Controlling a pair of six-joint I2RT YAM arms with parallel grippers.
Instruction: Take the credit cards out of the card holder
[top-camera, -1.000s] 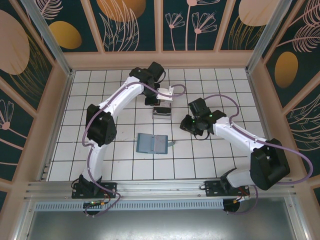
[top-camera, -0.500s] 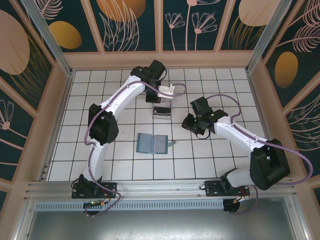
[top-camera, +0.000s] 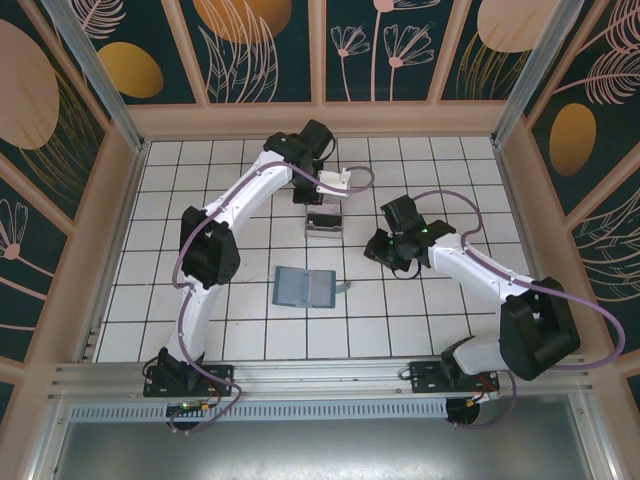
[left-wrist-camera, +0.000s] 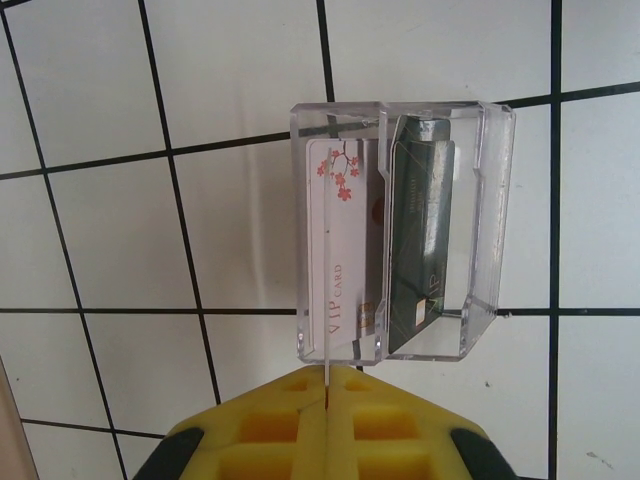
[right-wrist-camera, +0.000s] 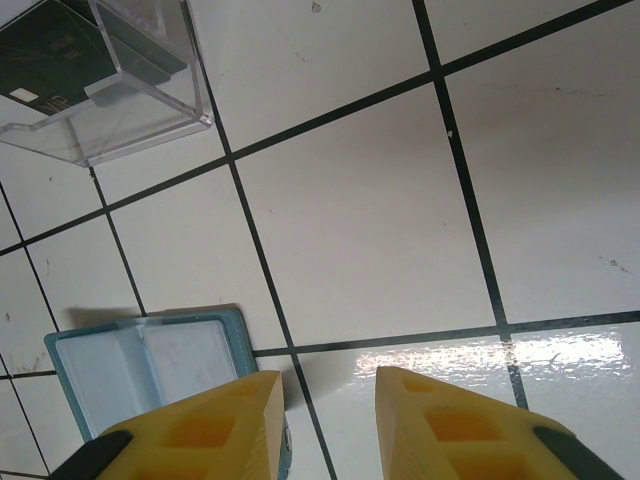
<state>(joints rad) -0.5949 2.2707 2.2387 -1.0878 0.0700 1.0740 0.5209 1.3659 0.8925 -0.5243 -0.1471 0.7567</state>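
Observation:
The pale card is already upright over the clear box's opening. My left gripper will next lower it and let it go inside the box's section holding the white VIP card (top-camera: 322, 209) (left-wrist-camera: 345, 250), which is below.
The teal card holder (top-camera: 303, 288) lies open on the tiled floor, its pale inner pockets (right-wrist-camera: 130, 370) facing up. My left gripper (left-wrist-camera: 326, 378) is shut on a thin pale credit card (left-wrist-camera: 326, 350), seen edge-on and held upright over the left compartment of a clear plastic box (left-wrist-camera: 480, 200). A white VIP card (left-wrist-camera: 345, 250) and a dark green card (left-wrist-camera: 420, 240) stand inside that box. From above, the left gripper (top-camera: 316, 203) hangs over the box (top-camera: 322, 224). My right gripper (right-wrist-camera: 330, 390) is open with nothing between its fingers, just right of the holder; from above it (top-camera: 378, 248) hovers right of the box.
The clear box (right-wrist-camera: 110, 110) with its dark card lies beyond and left of the right gripper. Wooden rails (top-camera: 320, 118) wall the white tiled floor at the back, left and right. Bare tiles lie left of the holder and along the near edge.
Both arms have shifted only slightly. The card holder and the clear box have stayed where they were.

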